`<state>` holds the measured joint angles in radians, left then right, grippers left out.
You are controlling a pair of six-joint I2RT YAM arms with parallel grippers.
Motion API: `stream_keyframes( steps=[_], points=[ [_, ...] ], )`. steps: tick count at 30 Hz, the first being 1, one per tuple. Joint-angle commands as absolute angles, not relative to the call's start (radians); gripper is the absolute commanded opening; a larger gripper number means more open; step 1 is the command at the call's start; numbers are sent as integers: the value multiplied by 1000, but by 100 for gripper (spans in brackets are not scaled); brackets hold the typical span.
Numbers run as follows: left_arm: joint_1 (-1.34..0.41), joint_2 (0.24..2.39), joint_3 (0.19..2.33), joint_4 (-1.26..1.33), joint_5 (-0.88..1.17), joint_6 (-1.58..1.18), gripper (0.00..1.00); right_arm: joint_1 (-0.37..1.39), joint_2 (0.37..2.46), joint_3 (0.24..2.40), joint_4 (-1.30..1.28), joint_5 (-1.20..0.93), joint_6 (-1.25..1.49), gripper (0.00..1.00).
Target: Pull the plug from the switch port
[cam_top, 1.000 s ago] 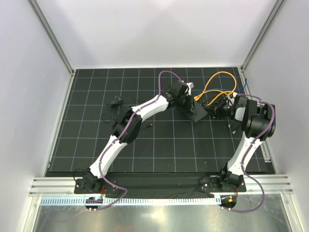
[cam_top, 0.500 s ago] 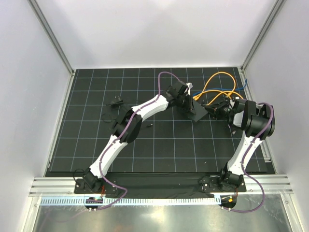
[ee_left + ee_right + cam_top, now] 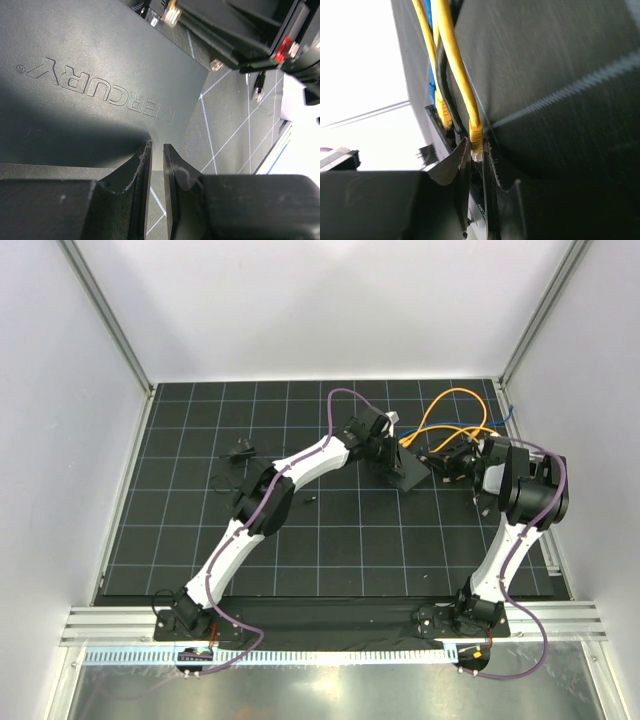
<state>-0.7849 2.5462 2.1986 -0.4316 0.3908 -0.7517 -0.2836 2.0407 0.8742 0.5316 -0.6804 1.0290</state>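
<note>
The plug's tip is bare, so the right gripper should next lift and swing left in the top view, past the box (image 3: 409, 476), and let go of the plug onto open mat (image 3: 315, 429).
The flat black switch box (image 3: 409, 476), embossed MERCURY (image 3: 100, 65), lies at the mat's back right. My left gripper (image 3: 392, 462) has its nearly shut jaws (image 3: 156, 148) resting on top of the box by its near corner. The port edge faces my right gripper (image 3: 448, 462), and another yellow plug (image 3: 171, 12) sits in it. In the right wrist view my right gripper (image 3: 476, 146) is shut on a yellow plug (image 3: 475, 131). That plug's clear tip shows bare between the fingers (image 3: 456, 161). Its yellow cable (image 3: 451, 55) runs up and away.
Yellow cables (image 3: 446, 394) loop behind the box, with blue (image 3: 429, 20) and black (image 3: 445, 95) leads beside them. A small black lump with thin wire (image 3: 240, 450) lies at the left. A loose clear connector (image 3: 216, 64) rests on the mat. White walls enclose the mat.
The left jaws have narrowed on top of the box by its near corner. My right gripper has shifted slightly left and back, staying shut on the yellow plug.
</note>
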Motion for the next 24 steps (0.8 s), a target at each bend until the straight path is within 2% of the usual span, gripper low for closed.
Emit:
stream_keyframes(
  steps=[1, 6, 13, 17, 24],
  points=[
    [-784, 2611, 2181, -578, 351, -713, 20, -284, 1996, 936, 293, -565, 867, 1],
    [-784, 2596, 2194, -581, 344, -703, 21, -285, 1887, 1040, 62, -548, 763, 1],
    [-782, 2589, 2209, -583, 347, -698, 22, -285, 1701, 1039, 6, -555, 827, 1],
    [-779, 2585, 2209, -584, 348, -698, 23, -267, 1605, 1071, -116, -529, 807, 1],
    [-764, 2543, 2206, -584, 360, -699, 29, -141, 1468, 1138, -268, -438, 729, 1]
  ],
)
